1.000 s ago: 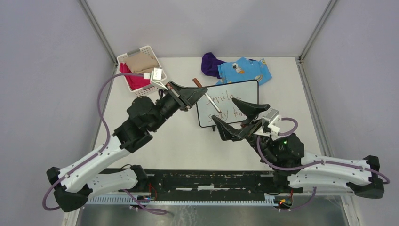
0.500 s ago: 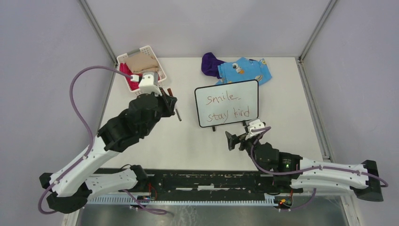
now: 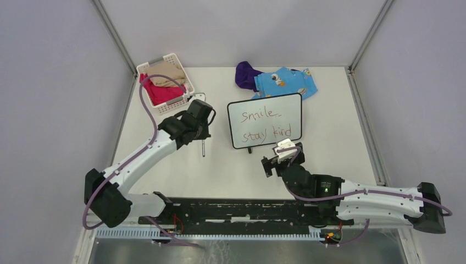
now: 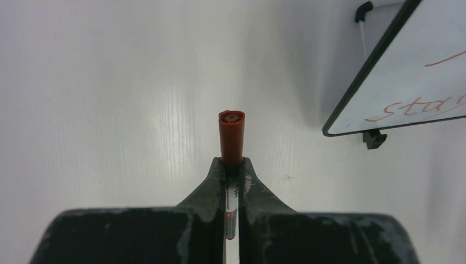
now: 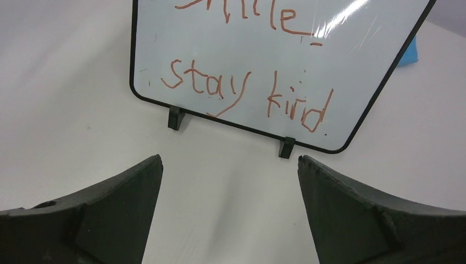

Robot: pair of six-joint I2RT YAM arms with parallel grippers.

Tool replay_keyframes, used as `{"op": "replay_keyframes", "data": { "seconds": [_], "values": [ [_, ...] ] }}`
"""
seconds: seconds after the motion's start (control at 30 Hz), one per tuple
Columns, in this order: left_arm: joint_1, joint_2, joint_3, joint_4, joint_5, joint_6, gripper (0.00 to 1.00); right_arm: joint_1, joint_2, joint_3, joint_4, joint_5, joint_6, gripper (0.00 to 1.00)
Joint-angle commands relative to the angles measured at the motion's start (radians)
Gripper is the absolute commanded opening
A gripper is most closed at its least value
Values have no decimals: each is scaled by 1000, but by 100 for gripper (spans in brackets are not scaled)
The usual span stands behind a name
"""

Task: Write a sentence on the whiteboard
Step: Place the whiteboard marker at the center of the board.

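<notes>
The white marker goes down onto the empty table beside the board next and my left gripper releases it, since the sentence point(image 3: 267, 132) stands written.
The whiteboard point(image 3: 265, 120) stands on two black feet at the table's middle, leaning back. The sentence point(image 3: 267, 132) on it reads "smile" over "stay kind" in reddish-brown marker. My left gripper point(image 3: 202, 138) is left of the board, apart from it, and shut on a white marker point(image 3: 203, 148). In the left wrist view the marker's red end point(image 4: 231, 137) sticks out past the fingertips point(image 4: 246, 175), over bare table, and the board's corner point(image 4: 417, 66) shows at the right. My right gripper point(image 3: 282, 158) hangs open and empty just in front of the board point(image 5: 275, 55), facing the sentence point(image 5: 242, 91).
A white slatted basket point(image 3: 184, 77) with folded red and beige cloths stands at the back left. A purple cloth point(image 3: 246, 74) and a blue patterned cloth point(image 3: 287, 81) lie behind the board. Grey walls and metal posts bound the table.
My left gripper has pulled away from the board to the left and come down with the marker. My right gripper, still open, has drawn back from the board toward the near edge.
</notes>
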Motion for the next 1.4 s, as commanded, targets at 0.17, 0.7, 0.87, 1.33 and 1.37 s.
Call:
{"op": "replay_keyframes", "data": {
  "seconds": [0.17, 0.7, 0.87, 1.33, 1.37],
  "values": [
    [96, 229, -18, 87, 161, 55, 2, -48, -51, -51, 35, -98, -27, 98],
    [152, 398, -95, 236, 229, 55, 2, -48, -74, -45, 42, -56, -18, 98],
    [152, 426, -89, 253, 252, 59, 2, -47, -90, -45, 49, 31, 18, 98],
    [155, 482, -73, 252, 260, 60, 2, -48, -158, -80, 43, 49, 62, 98],
    [156, 486, -73, 253, 263, 58, 2, -47, -159, -80, 42, 47, 65, 98]
  ]
}}
